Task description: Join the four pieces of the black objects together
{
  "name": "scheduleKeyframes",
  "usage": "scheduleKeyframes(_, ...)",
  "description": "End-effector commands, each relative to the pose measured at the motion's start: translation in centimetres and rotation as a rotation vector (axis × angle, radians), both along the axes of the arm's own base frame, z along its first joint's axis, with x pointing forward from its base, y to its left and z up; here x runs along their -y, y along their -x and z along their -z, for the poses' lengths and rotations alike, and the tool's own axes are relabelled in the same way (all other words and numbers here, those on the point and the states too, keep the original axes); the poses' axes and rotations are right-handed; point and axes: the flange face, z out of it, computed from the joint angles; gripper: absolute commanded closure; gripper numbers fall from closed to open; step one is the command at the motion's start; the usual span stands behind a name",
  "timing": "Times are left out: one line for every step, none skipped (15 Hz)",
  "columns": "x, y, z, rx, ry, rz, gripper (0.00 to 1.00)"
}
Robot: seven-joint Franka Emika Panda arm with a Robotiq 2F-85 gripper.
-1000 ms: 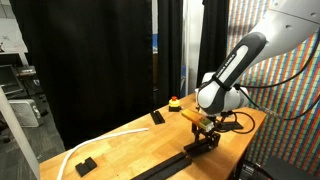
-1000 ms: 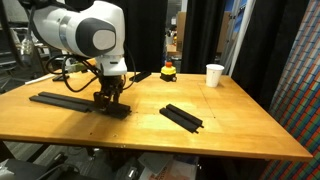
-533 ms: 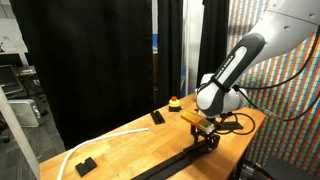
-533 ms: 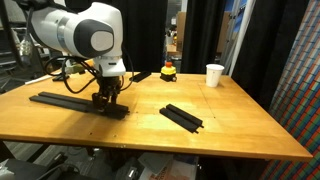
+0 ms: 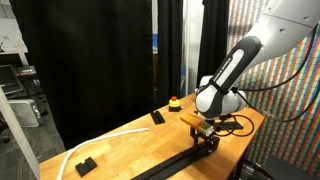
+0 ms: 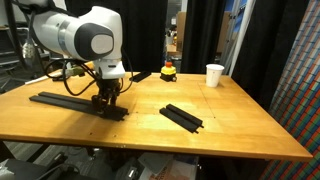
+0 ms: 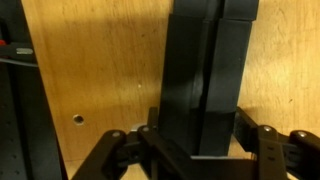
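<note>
My gripper will move slightly toward the long black piece (image 6: 58, 100) (image 7: 214, 8) next and open to let go of the black slab it holds, since the slab lies flat in line with that long piece.
My gripper (image 6: 105, 98) is down at the table and shut on a black slab (image 6: 117, 109) that lies flat on the wood. In the wrist view the slab (image 7: 205, 70) runs up from between my fingers (image 7: 152, 140), one pressed against each long side. A long black strip (image 6: 58, 100) lies to the left, its end close to the held slab; whether they touch is hidden by the gripper. A separate short black slab (image 6: 182, 117) lies alone mid-table. In an exterior view the gripper (image 5: 207, 138) stands over the strip (image 5: 165, 167) near the table's front edge.
A white curved tube (image 5: 100, 143) and two small black blocks (image 5: 157, 117) (image 5: 85, 165) lie on the table. A red and yellow object (image 6: 168, 71) and a white cup (image 6: 214, 75) stand at the back. Black curtains hang behind.
</note>
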Motion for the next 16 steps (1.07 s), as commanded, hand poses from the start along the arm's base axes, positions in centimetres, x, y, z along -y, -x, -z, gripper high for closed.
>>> scheduleKeyframes(-0.3, -0.8, -0.2, 0.020, -0.001, 0.006, 0.53)
scheduleKeyframes(-0.3, -0.8, -0.1, 0.023, 0.000, 0.007, 0.53)
scheduleKeyframes(-0.3, -0.9, -0.1, 0.026, 0.000, 0.006, 0.53)
scheduleKeyframes(-0.4, -1.0, 0.0, 0.028, 0.001, 0.004, 0.53)
scheduleKeyframes(-0.4, -1.1, 0.1, 0.030, 0.003, 0.003, 0.53)
scheduleKeyframes(-0.5, -1.2, 0.2, 0.031, 0.005, -0.001, 0.53)
scheduleKeyframes(-0.5, -1.3, 0.3, 0.032, 0.005, -0.004, 0.53)
scheduleKeyframes(-0.6, -1.4, 0.3, 0.033, 0.005, -0.008, 0.53)
scheduleKeyframes(-0.7, -1.5, 0.3, 0.034, 0.005, -0.011, 0.53)
scheduleKeyframes(-0.8, -1.5, 0.4, 0.040, 0.005, -0.017, 0.53)
scheduleKeyframes(-0.9, -1.6, 0.4, 0.046, 0.008, -0.022, 0.53)
scheduleKeyframes(-1.0, -1.6, 0.4, 0.052, 0.013, -0.036, 0.53)
scheduleKeyframes(-1.1, -1.7, 0.5, 0.054, 0.017, -0.045, 0.53)
scheduleKeyframes(-1.3, -1.7, 0.5, 0.060, 0.023, -0.057, 0.53)
scheduleKeyframes(-1.4, -1.8, 0.6, 0.065, 0.026, -0.065, 0.53)
scheduleKeyframes(-1.6, -1.8, 0.6, 0.068, 0.028, -0.075, 0.53)
